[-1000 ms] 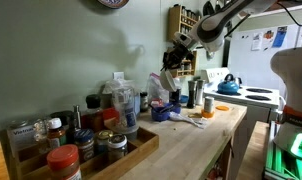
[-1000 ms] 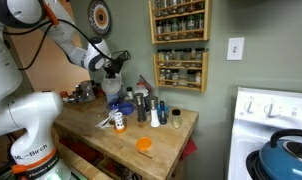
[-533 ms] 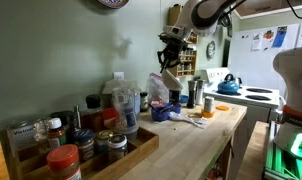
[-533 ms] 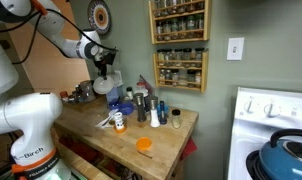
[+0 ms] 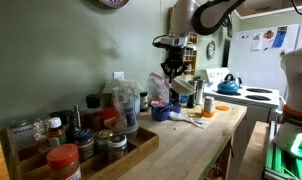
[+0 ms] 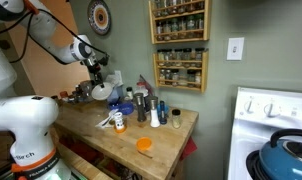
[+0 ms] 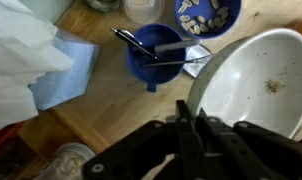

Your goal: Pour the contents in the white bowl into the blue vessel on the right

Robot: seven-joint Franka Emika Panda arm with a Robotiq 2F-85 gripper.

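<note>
The gripper brings the bowl, holding only crumbs, back and down next. It then releases the bowl on the bare counter below, back from the blue cup.
The white bowl (image 7: 259, 85) fills the right of the wrist view, tilted, with a few brown crumbs inside. My gripper (image 7: 191, 120) is shut on its near rim. Beyond it stand a dark blue cup (image 7: 151, 58) holding utensils and a blue bowl (image 7: 206, 12) with pale pieces in it. In both exterior views the gripper (image 5: 172, 68) (image 6: 98, 80) hangs above the back of the wooden counter, with the white bowl (image 5: 182, 87) (image 6: 102, 92) just below it and the blue cup (image 5: 161, 112) underneath.
Jars and bottles crowd a wooden tray (image 5: 121, 160) at the counter's near end. A white bag (image 7: 21, 55) and a blue box (image 7: 76, 70) lie beside the cup. Bottles (image 6: 149, 108) and an orange lid (image 6: 143, 145) sit on the counter. A spice rack (image 6: 179, 45) hangs on the wall.
The arm has swung along the counter and lowered. The gripper now points straight down and holds the white bowl lower and farther to the side of the blue cup.
</note>
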